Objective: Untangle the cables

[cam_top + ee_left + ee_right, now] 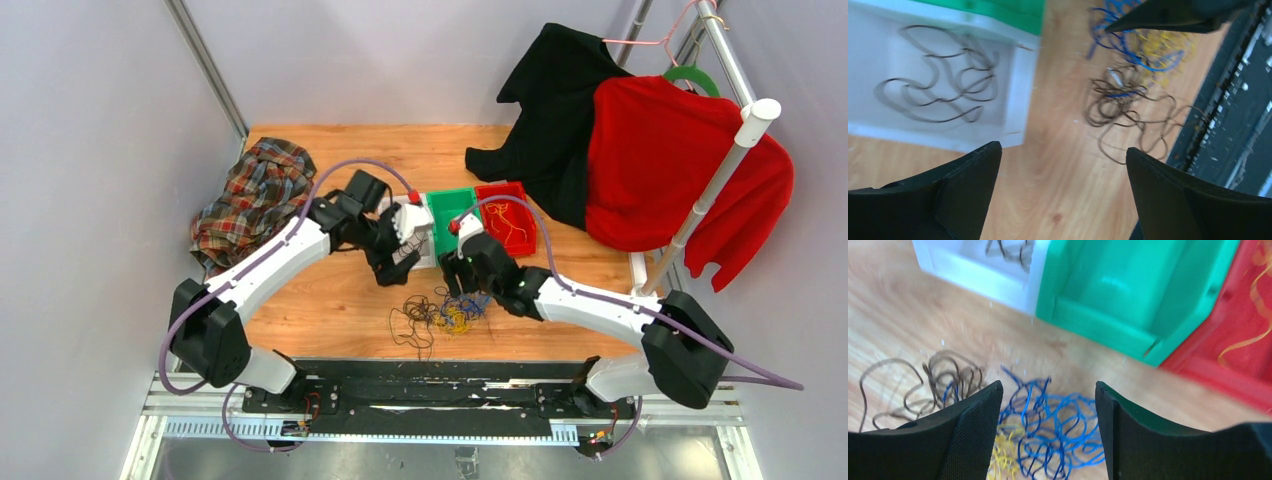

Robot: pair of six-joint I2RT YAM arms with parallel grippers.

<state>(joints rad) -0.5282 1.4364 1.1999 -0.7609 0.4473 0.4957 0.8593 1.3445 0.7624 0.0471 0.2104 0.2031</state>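
My left gripper moves down and back onto the outlying black loop of the clump [392, 317] [1102, 148] next, since that loop lies below it and nearer my base.
The cables [445, 315] lie as a small clump on the wooden table near the front edge: black loops [1128, 105] on the left, blue loops [1058, 425] and yellow ones [1000, 455] on the right. My right gripper [462, 282] [1048, 387] is open and empty, just above the blue loops. My left gripper [392, 265] [1063, 150] is open and empty over bare wood, between the white bin [1018, 90] and the clump. A black cable [933, 90] lies in the white bin. An orange cable [1253, 340] lies in the red bin [510, 220].
A green bin [450, 205] stands between the white and red bins. A plaid shirt [255, 195] lies at the left. A black garment [560, 110] and a red sweater [670, 170] hang on a rack [720, 170] at the right. A black rail [440, 385] runs along the front.
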